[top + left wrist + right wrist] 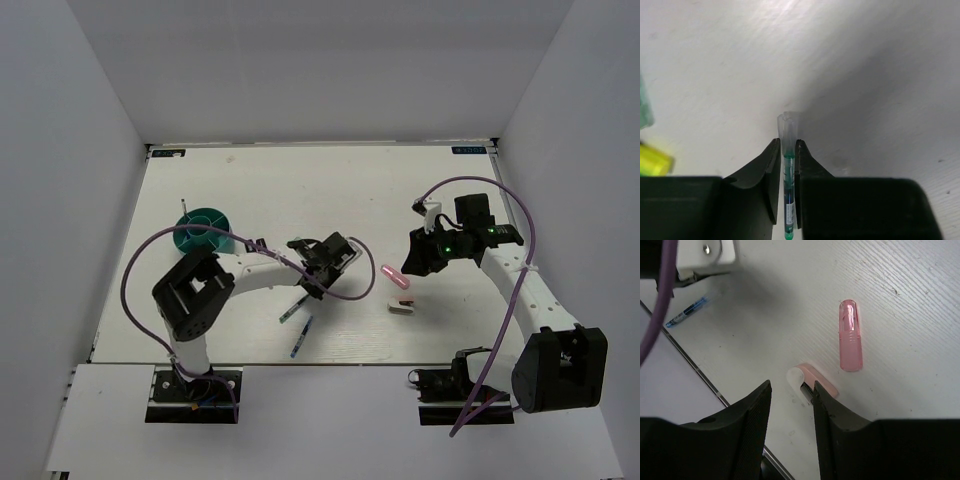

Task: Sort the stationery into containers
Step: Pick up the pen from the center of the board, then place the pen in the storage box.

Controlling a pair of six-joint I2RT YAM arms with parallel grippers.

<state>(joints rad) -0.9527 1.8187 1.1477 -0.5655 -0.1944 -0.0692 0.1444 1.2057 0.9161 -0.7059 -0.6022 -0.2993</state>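
Note:
The teal holder [205, 230] is to the left of my left gripper in the top view and already holds a pen. My left gripper will next rise, cross over the holder and release this pen inside.
My left gripper [318, 268] [788, 142] is shut on a thin pen [787, 150] with a clear cap and a green-blue core, held lengthwise between the fingers just above the table. My right gripper [418, 255] [791, 390] is open and empty, hovering over the pink-and-white block [401, 306] [812, 382], which lies just beyond the fingertips. A pink stubby marker [393, 276] [850, 337] lies beside the block. The round teal holder [205, 230] stands at the left. Thin pens [292, 312] [301, 337] show below the left gripper.
A yellow-green marker end [652, 160] and a pale green item [644, 107] show at the left edge of the left wrist view. A blue pen [687, 312] lies near the table's front edge [700, 375]. White walls enclose the table.

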